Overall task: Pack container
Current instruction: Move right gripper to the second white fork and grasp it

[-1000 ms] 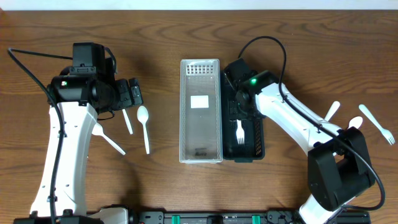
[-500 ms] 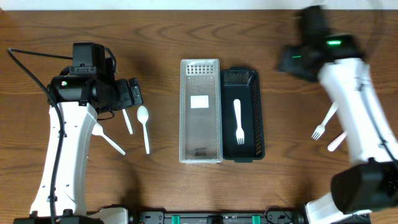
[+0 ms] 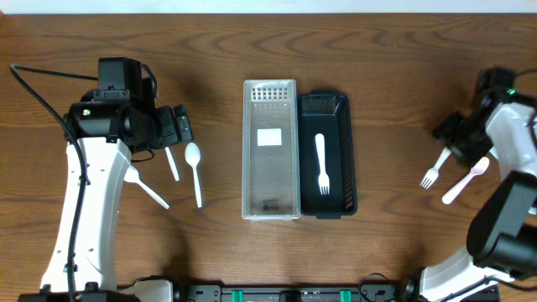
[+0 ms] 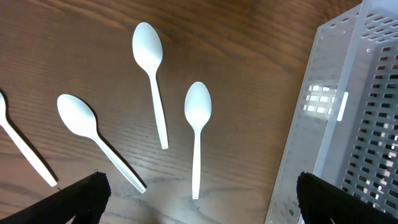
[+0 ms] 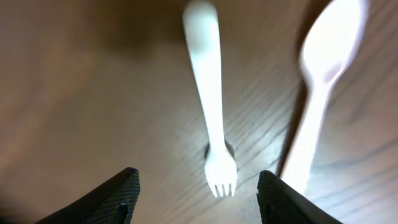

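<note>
I should bring my right gripper down and back onto the loose fork's neck (image 3: pixel 436 166) (image 5: pixel 217 144) and keep the spoon outside my fingers.
A clear perforated container (image 3: pixel 270 201) stands mid-table, also in the left wrist view (image 4: pixel 348 124). A black container (image 3: pixel 346 159) stands against its right side and holds a white fork (image 3: pixel 321 164). My left gripper (image 3: pixel 182 126) is open and empty (image 4: pixel 199 208) above three white spoons (image 3: pixel 195 172), seen close in the left wrist view (image 4: pixel 198 124). My right gripper (image 3: pixel 450 134) is open and empty (image 5: pixel 199 199) at the far right, low over a loose white fork (image 3: pixel 434 169) (image 5: pixel 211 112) with a white spoon (image 3: pixel 464 180) (image 5: pixel 323 81) beside it.
A further white utensil handle (image 4: pixel 25 149) lies left of the spoons. The table's right edge is close to my right arm. A dark rail (image 3: pixel 294 294) runs along the front edge.
My right arm has swung from over the black container to the far right, leaving a fork inside it. The loose cutlery on the right lies as before. The left arm has not moved.
</note>
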